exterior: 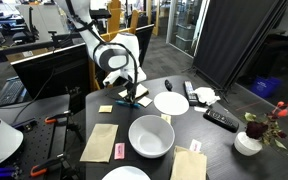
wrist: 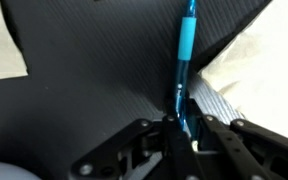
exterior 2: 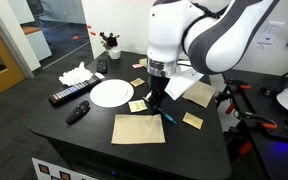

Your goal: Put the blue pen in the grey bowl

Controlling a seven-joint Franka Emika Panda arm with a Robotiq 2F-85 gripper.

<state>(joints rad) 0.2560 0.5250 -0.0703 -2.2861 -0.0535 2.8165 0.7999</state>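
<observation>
My gripper needs to lift the blue pen next, move across over the grey bowl's open middle and go down to let go of it, because the grey bowl's rim stands above the tabletop.
The blue pen is a thin teal stick that runs from the top of the wrist view down between my fingers. My gripper is shut on its lower end, low over the black table. In both exterior views the gripper points down at the table, and a blue end of the pen shows beside it. The grey bowl stands on the table, in front of the gripper and a little to its right. I can see only the edge of the bowl in the bottom left corner of the wrist view.
A flat white plate lies near the gripper. Black remotes, tan napkins, yellow sticky notes, a flower pot and another white dish share the table.
</observation>
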